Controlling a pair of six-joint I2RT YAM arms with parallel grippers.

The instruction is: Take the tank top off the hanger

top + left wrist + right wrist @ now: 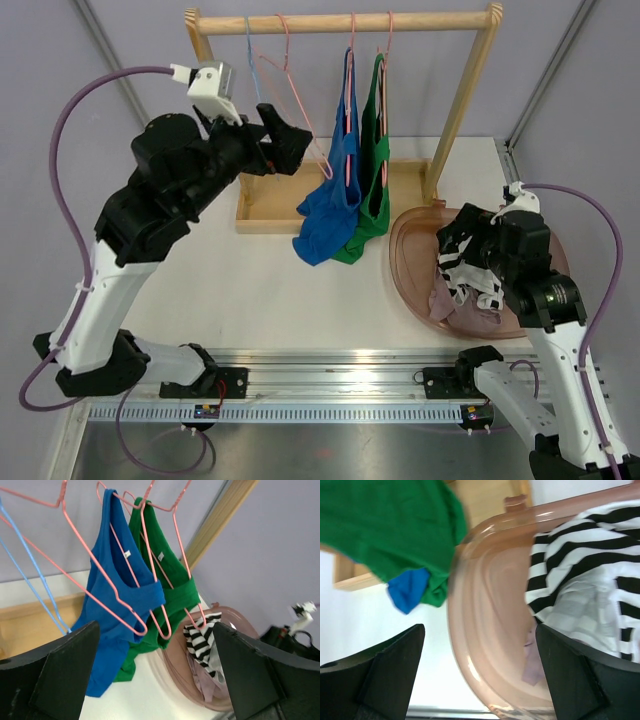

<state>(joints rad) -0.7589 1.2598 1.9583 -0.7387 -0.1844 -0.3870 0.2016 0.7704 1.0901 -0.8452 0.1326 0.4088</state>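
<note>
My left gripper moves outward and to the right in the top view onto the blue top's near hanger wire [349, 98] [149, 545] next, as the wire's pink length shows bare.
A blue tank top [330, 195] and a green tank top [372, 190] hang on pink hangers [350, 60] from the wooden rail [340, 22]. In the left wrist view the blue top [112, 600] and green top [167, 575] hang ahead on pink hangers [150, 555]. My left gripper [290, 140] is open and empty, raised left of the blue top, near an empty pink hanger [290, 85]. My right gripper [462, 262] is open and empty over the pinkish basin [415, 270], which holds a striped garment [585, 570].
A blue empty hanger [250, 60] hangs at the rail's left end. The rack stands on a wooden base tray [270, 205] with two uprights [462, 105]. A lilac cloth [445, 300] lies in the basin. A metal rail [340, 385] runs along the near table edge.
</note>
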